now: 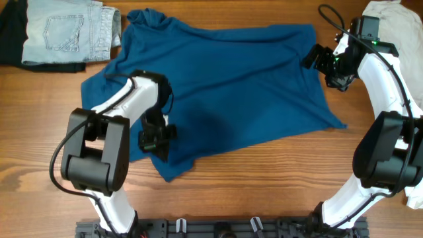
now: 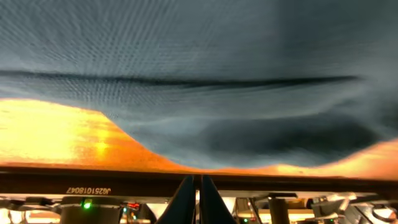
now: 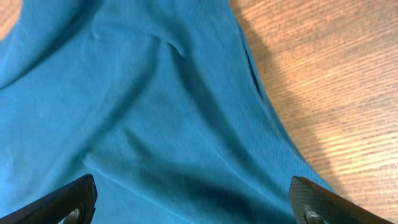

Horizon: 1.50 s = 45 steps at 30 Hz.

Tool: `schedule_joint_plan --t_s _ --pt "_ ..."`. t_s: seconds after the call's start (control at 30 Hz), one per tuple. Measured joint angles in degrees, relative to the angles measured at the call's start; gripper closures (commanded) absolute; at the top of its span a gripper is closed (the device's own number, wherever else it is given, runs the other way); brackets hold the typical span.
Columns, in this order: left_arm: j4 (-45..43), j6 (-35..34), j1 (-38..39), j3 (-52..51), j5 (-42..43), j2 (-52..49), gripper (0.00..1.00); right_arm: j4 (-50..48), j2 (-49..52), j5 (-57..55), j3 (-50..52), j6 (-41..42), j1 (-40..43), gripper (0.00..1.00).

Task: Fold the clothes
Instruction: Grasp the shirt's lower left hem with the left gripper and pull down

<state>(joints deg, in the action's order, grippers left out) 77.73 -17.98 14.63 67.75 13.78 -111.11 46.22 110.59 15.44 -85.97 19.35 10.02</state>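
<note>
The cloth's near part goes back with my left gripper toward the table's front edge, back of the gripper, next, since it is creased. It is then released, once it has been pulled.
The clothes (image 1: 225, 86), a large deep-blue top, lie spread across the middle of the wooden table (image 1: 264, 185), with a corner hanging toward the front at the lower left. My left gripper (image 1: 155, 139) is low over that lower-left part. In the left wrist view its fingers (image 2: 186, 199) are pressed together, and no cloth shows between them (image 2: 199, 186). My right gripper (image 1: 316, 59) hovers at the top's upper right edge. It is open, with its fingertips (image 3: 317, 202) wide apart over the blue cloth (image 3: 155, 112).
A pale blue denim piece (image 1: 66, 30) lies folded at the back left on something dark (image 1: 10, 33). A white garment (image 1: 396, 16) sits at the back right. The table's front edge (image 2: 249, 177) runs close to the left gripper.
</note>
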Motion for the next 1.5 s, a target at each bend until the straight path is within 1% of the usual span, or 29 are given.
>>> schedule_joint_plan --t_s 0.17,0.3,0.4,0.47,0.6,0.93,1.17,1.33,1.5 --pt "-5.4 -2.2 0.2 -5.7 0.0 7.1 0.96 -0.9 0.0 0.0 0.0 0.0 0.0 0.00" --pt "-15.3 -4.3 0.4 -11.5 0.0 14.2 0.96 -1.5 0.0 0.0 0.0 0.0 0.0 0.01" --pt "-20.6 -5.8 0.4 -15.5 0.0 15.5 0.96 -1.6 0.0 0.0 0.0 0.0 0.0 0.00" --pt "-22.1 -6.8 0.4 -18.1 0.0 15.5 0.96 -1.7 0.0 0.0 0.0 0.0 0.0 0.00" --pt "-22.1 -8.1 0.4 -21.8 0.7 15.5 0.96 -2.0 0.0 0.0 0.0 0.0 0.0 0.01" --pt "-24.0 -9.4 0.3 -24.0 3.3 16.5 0.96 -4.3 0.0 0.0 0.0 0.0 0.0 0.01" --pt "-19.2 -12.6 0.4 -25.7 4.8 16.4 0.96 -4.3 0.0 0.0 0.0 0.0 0.0 0.01" --pt "-18.5 -16.5 0.3 -27.9 5.3 16.4 0.96 -4.7 0.0 0.0 0.0 0.0 0.0 0.01" --pt "-15.4 -20.2 0.4 -30.9 5.6 16.9 0.96 -5.2 0.0 0.0 0.0 0.0 0.0 0.01"
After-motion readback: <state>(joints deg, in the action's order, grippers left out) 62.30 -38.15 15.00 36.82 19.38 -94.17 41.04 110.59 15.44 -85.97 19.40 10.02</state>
